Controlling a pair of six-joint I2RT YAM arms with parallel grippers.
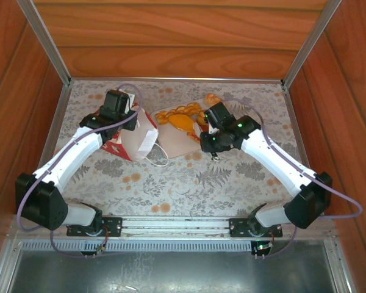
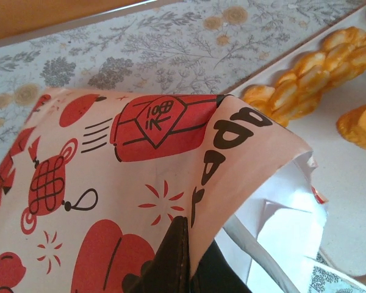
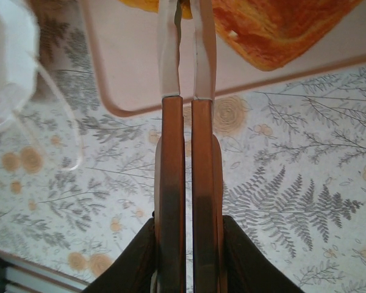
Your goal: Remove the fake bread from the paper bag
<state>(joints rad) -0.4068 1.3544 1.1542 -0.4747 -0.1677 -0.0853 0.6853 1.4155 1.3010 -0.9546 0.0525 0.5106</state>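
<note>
The beige tray has bare surface beside my shut fingers. I should lower my right gripper a little toward the tray's bag side and let go of the golden piece of fake bread.
The paper bag, white with red patterns, is tipped over with its mouth toward the beige tray. My left gripper is shut on a fold of the paper bag, its fingertips pinching the printed paper. Several pieces of fake bread lie on the tray. In the left wrist view a braided loaf and another piece rest there. My right gripper is not fully shut, with its fingers holding a golden piece of bread over the tray.
The floral tablecloth covers the table, boxed in by wooden walls and metal posts. The bag's white cord handle trails on the cloth near the tray's corner. The bag's white side sits left of my right gripper.
</note>
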